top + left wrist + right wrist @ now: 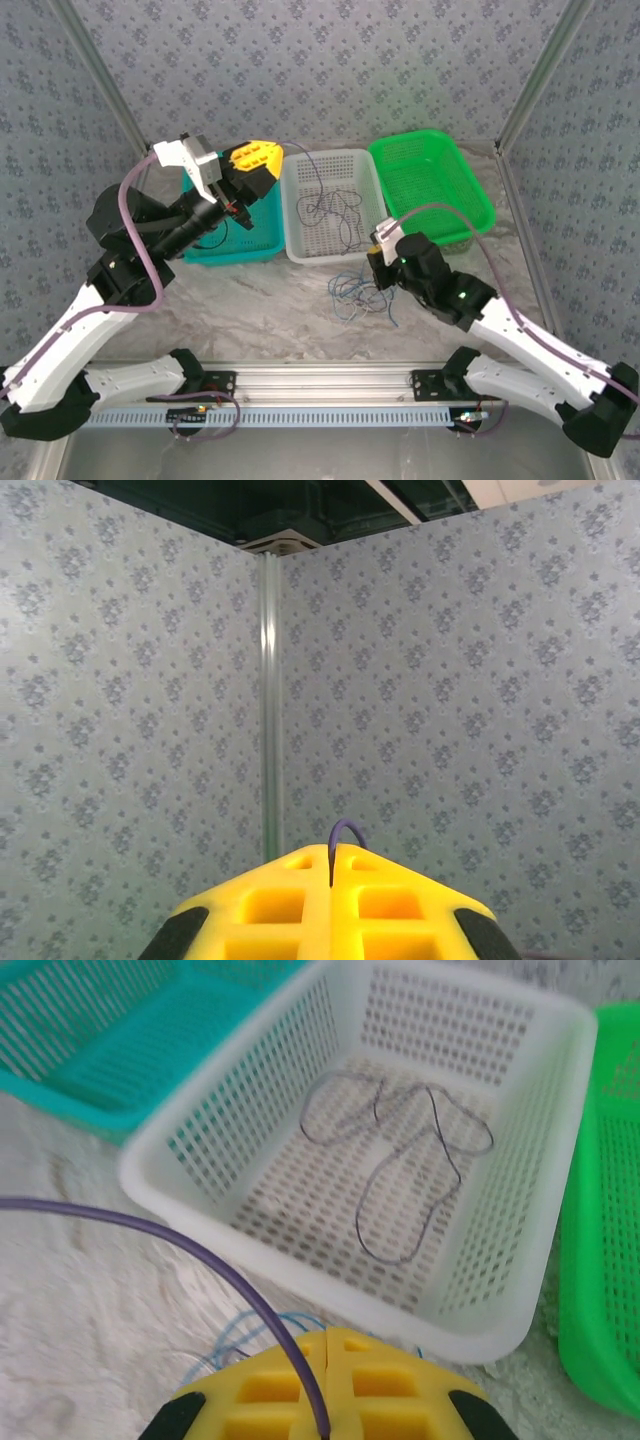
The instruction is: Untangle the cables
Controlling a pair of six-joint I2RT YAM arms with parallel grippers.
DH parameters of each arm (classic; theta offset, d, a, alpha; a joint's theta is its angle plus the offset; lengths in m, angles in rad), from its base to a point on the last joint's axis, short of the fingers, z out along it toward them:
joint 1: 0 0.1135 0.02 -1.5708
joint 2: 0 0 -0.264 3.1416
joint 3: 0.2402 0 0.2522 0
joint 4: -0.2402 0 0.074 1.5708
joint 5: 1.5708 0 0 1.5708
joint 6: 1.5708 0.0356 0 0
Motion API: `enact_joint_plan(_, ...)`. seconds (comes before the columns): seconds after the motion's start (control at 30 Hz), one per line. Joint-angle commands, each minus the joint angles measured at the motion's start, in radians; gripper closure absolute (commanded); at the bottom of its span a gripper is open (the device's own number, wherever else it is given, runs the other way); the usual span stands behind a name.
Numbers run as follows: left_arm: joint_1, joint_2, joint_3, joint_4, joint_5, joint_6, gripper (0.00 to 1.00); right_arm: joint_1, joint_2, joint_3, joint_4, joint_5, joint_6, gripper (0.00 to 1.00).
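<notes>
The loops of the purple cable are already inside the white basket, so my left gripper should next move down from its raised spot and tip its fingers down toward the basket to let go of the cable.
My left gripper (274, 156) is raised above the teal basket (232, 251), its yellow jaws shut on a thin dark purple cable (347, 830) that arches out of the tips (332, 848). That cable (312, 178) trails down into the white basket (335, 254), where dark loops (337, 212) (400, 1160) lie on the floor. My right gripper (374, 263) is low at the white basket's front right corner, above a tangle of blue and dark cables (352, 290) on the table. Its jaws (327, 1332) are shut, and a purple cable (225, 1265) enters their seam. Blue cables (232, 1332) show beside them.
Three baskets stand in a row at the back: teal on the left, white (300, 1280) in the middle, green (478, 198) on the right. Patterned walls and metal posts close the cell. Marble tabletop (270, 305) lies in front of the baskets.
</notes>
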Motion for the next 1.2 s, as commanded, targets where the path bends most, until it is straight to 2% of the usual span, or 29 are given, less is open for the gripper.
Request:
enact_joint_plan(0.0, 0.018, -0.018, -0.007, -0.008, -0.059, 0.027, 1.0, -0.003, -0.032, 0.146, -0.152, -0.076, 0.034, 0.97)
enact_joint_plan(0.2, 0.043, -0.037, -0.047, -0.012, -0.081, 0.019, 1.0, 0.0, 0.029, 0.373, -0.331, -0.169, 0.046, 0.98)
enact_joint_plan(0.43, 0.068, -0.045, -0.076, -0.037, -0.111, 0.025, 1.0, -0.001, 0.05, 0.527, -0.302, -0.164, 0.042, 0.97)
enact_joint_plan(0.63, 0.076, -0.056, -0.119, -0.043, -0.115, 0.019, 1.0, -0.002, 0.073, 0.544, -0.346, -0.056, 0.032, 0.98)
enact_joint_plan(0.8, 0.089, -0.061, -0.138, -0.032, -0.139, 0.036, 1.0, -0.01, 0.079, 0.566, -0.312, -0.06, 0.024, 0.97)
enact_joint_plan(0.93, 0.101, -0.052, -0.145, -0.05, -0.139, 0.032, 0.99, -0.01, 0.108, 0.592, -0.322, 0.023, 0.008, 0.98)
enact_joint_plan(1.0, 0.102, -0.053, -0.164, -0.047, -0.14, 0.025, 0.99, -0.009, 0.127, 0.588, -0.328, 0.014, 0.006, 0.98)
enact_joint_plan(1.17, 0.108, -0.061, -0.223, -0.03, -0.152, -0.009, 0.92, -0.003, 0.164, 0.578, -0.336, 0.029, -0.009, 0.99)
